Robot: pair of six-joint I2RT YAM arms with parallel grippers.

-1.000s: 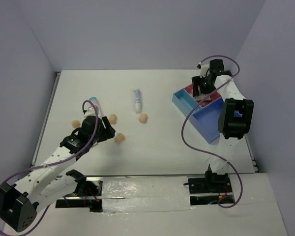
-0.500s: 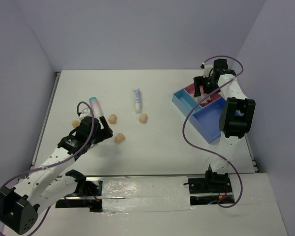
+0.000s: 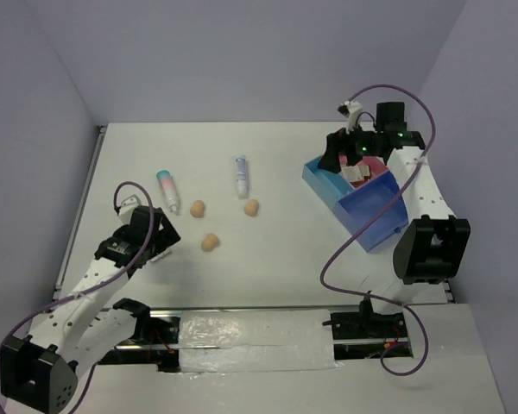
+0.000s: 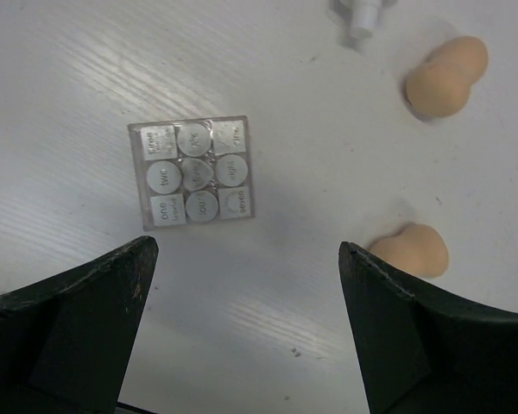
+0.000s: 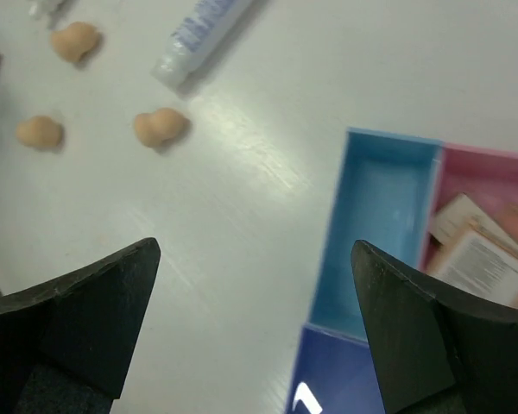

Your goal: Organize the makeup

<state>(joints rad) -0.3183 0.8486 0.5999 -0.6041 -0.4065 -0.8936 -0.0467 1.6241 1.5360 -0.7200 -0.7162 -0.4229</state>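
The robot will lower its left gripper, easing toward the left in the wrist view, onto the opposite sides of the grey palette, because the bare table there leaves room for both fingers.
Three peach sponges [image 3: 198, 208] [image 3: 251, 207] [image 3: 210, 242] lie mid-table. Beside them are a white tube with blue print [image 3: 241, 176] and a pink-white tube with a teal cap [image 3: 167, 190]. A flat grey palette [image 4: 192, 172] rests on the table just ahead of my left gripper [image 4: 246, 248], which is open and empty; two sponges [image 4: 445, 78] [image 4: 410, 250] lie to its right. In the top view the left gripper [image 3: 162, 237] hides that palette. My right gripper [image 5: 255, 248] is open and empty above the tray's left corner [image 3: 335, 160]. Flat palettes [image 5: 483, 250] lie in the pink compartment.
The divided tray [image 3: 315, 177] sits at the right, with light blue, pink and dark blue compartments [image 5: 332, 250]. Lilac walls close in the table at the back and both sides. Cables loop off both arms.
Both grippers have opened wider. The left arm has drawn back toward the near left, away from the sponges. The right arm has lifted and swung left from over the pink compartment.
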